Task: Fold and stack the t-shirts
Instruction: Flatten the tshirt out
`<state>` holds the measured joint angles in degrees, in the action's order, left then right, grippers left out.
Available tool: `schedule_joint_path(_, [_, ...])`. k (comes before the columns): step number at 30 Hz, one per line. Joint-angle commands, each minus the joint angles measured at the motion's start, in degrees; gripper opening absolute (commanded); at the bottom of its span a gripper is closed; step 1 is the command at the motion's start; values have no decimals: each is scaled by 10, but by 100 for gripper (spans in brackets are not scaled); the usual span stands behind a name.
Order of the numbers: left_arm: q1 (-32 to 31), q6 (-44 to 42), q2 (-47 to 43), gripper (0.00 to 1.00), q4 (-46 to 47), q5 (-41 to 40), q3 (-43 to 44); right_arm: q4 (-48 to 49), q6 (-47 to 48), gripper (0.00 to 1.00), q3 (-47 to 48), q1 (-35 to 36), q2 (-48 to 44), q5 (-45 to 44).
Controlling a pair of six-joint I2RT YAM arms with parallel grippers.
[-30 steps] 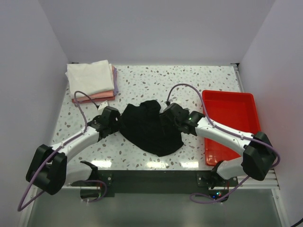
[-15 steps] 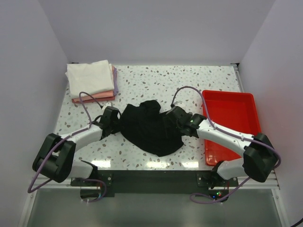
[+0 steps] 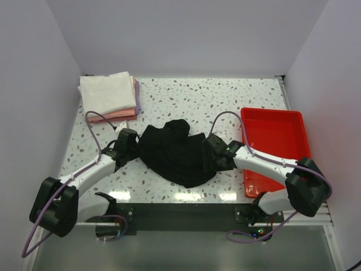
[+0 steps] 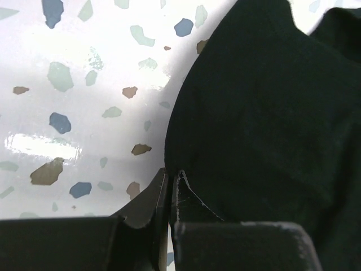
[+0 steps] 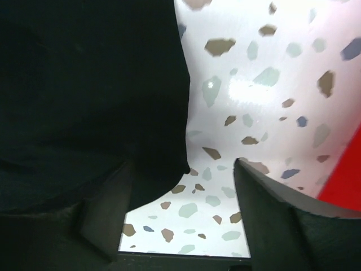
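Observation:
The black t-shirt [image 3: 177,152] lies crumpled, so next my left gripper will move up, then outward and release the pinched hem while still high above the table.
A large black t-shirt [image 3: 177,152] lies crumpled in the middle of the speckled table. At its left edge my left gripper [image 3: 131,145] is low on the table. In the left wrist view that gripper [image 4: 169,178] is shut, with the hem of the black t-shirt [image 4: 265,113] pinched at its tips. My right gripper [image 3: 210,153] is at the shirt's right edge. In the right wrist view it [image 5: 186,186] stands open, and the black t-shirt's [image 5: 90,96] edge lies between its fingers, with the left one over the cloth.
A stack of folded t-shirts stands at the back left: white [image 3: 107,93] on top, then pink [image 3: 113,116], with a lavender edge [image 3: 137,101]. A red plastic tray [image 3: 276,149] sits at the right. The walls close in on three sides.
My left gripper has shut on the black t-shirt's left edge. My right gripper has slid nearer along the right edge, and its jaws have narrowed a little.

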<state>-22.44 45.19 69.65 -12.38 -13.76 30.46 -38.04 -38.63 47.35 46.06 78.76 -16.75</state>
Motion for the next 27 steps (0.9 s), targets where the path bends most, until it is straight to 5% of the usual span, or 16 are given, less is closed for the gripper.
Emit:
schedule_joint_path(1, [5,1,-45,0,-17,-16,-17,32,-38,72,-31,-1,4,41])
schedule_joint_path(9, [5,10,-71,0,-28,-9,-20,90,-59,55,-49,0,37,108])
schedule_joint_path(12, [5,11,-73,0,-30,-7,-21,106,-65,39,-59,-2,43,120])
schedule_joint_path(16, [4,12,-84,0,-32,-4,-20,141,-69,1,-81,-1,39,145])
schedule_joint_path(27, [5,3,-143,0,-95,-50,113,36,45,0,104,0,-85,-5])
